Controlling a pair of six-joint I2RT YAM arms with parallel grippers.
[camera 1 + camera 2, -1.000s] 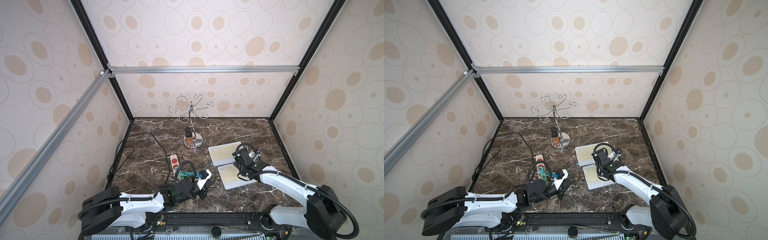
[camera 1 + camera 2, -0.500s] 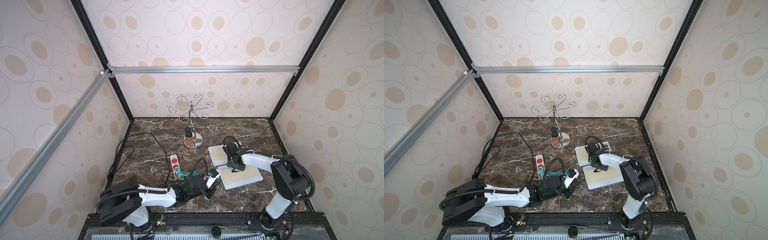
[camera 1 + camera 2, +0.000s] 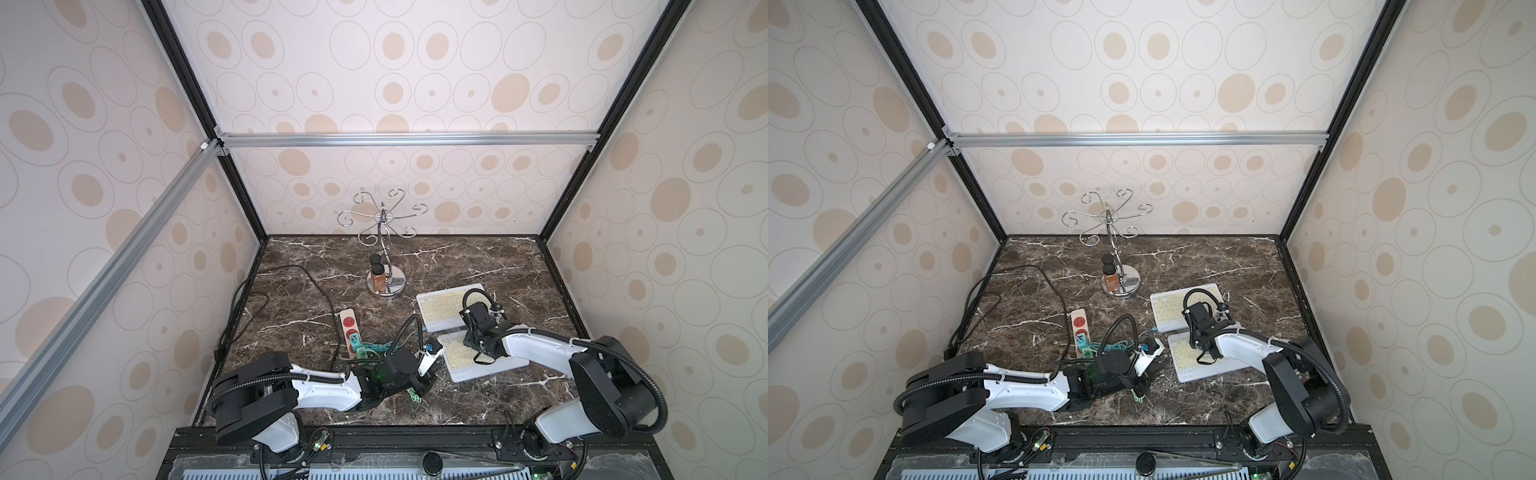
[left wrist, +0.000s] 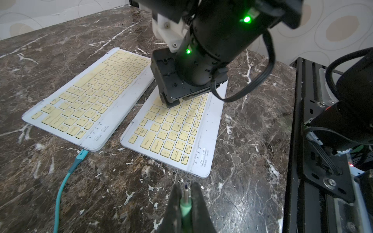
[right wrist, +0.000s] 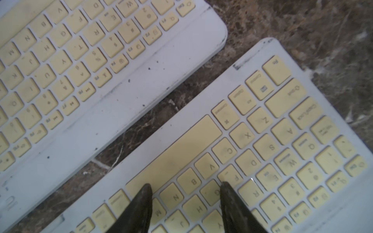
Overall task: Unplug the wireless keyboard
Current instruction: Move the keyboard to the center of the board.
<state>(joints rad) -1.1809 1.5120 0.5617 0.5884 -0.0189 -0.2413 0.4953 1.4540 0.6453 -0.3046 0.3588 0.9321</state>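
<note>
The left gripper will next move a little closer and let go of the plug beside the near keyboard's end (image 3: 445,360) (image 4: 174,161), because that end is just beyond its fingers and the plug's metal tip is already out.
Two white wireless keyboards with yellow keys lie side by side on the marble table. A teal cable (image 4: 81,156) is plugged into the corner of the far keyboard (image 4: 86,96) (image 3: 440,307). The near keyboard (image 4: 177,129) (image 3: 459,361) has no cable in it. My left gripper (image 4: 185,189) is shut on a light green cable plug (image 4: 185,207), a short way off the near keyboard's end. My right gripper (image 5: 185,185) is open, with its fingertips (image 5: 144,193) down on the near keyboard's keys (image 5: 262,141).
A white power strip with red sockets (image 3: 349,328) lies left of the keyboards, with coiled teal and green cable beside it. A chrome hook stand (image 3: 384,257) with a small brown bottle (image 3: 378,280) stands at the back. A black cord loops along the left wall.
Both arms have shifted their posture. The right gripper has come down onto the near keyboard. The left gripper has kept hold of the green plug near the keyboard's end.
</note>
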